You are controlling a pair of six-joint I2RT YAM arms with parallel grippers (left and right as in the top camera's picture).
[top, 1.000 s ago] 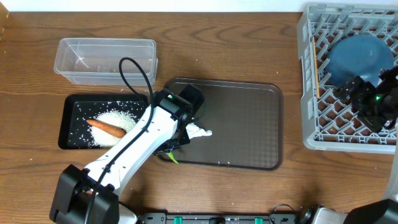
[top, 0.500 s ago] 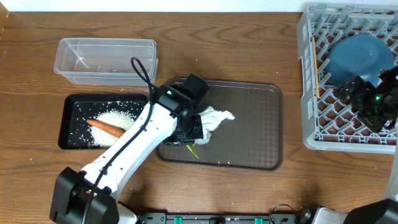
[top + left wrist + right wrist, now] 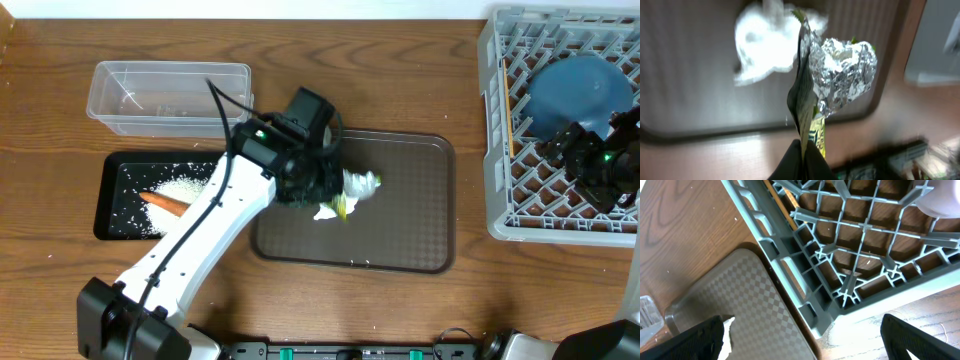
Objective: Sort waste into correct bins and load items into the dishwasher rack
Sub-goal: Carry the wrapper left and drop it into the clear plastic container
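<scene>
The clear tub [image 3: 190, 105] stands outward of my left gripper and to its left in the overhead view, so I need to swing my left gripper over it to release the wrapper [image 3: 360, 184].
My left gripper [image 3: 322, 188] is shut on the yellow-green wrapper [image 3: 360, 184] and holds it above the brown serving tray [image 3: 410, 215]. In the left wrist view the wrapper [image 3: 840, 75] shows its crumpled silver inside, pinched at its lower end by the left gripper [image 3: 804, 152]. The white tissue [image 3: 765, 42] lies on the tray beneath, and also shows in the overhead view [image 3: 325, 212]. The black tray [image 3: 112, 172] holds rice [image 3: 188, 188] and the carrot [image 3: 162, 203]. My right gripper [image 3: 590, 165] is open and empty over the grey rack [image 3: 495, 150], which holds the dark-blue bowl [image 3: 580, 92] and chopsticks [image 3: 782, 205].
The clear tub [image 3: 170, 95] stands behind the black tray, at the far left. The rack's wall [image 3: 790, 265] runs close to the brown tray's right edge. Stray rice grains lie on the table round the trays.
My left gripper has risen from the tray's near-left corner and swung toward the far right with the wrapper. The tissue has shifted a little on the tray. The right arm has not moved.
</scene>
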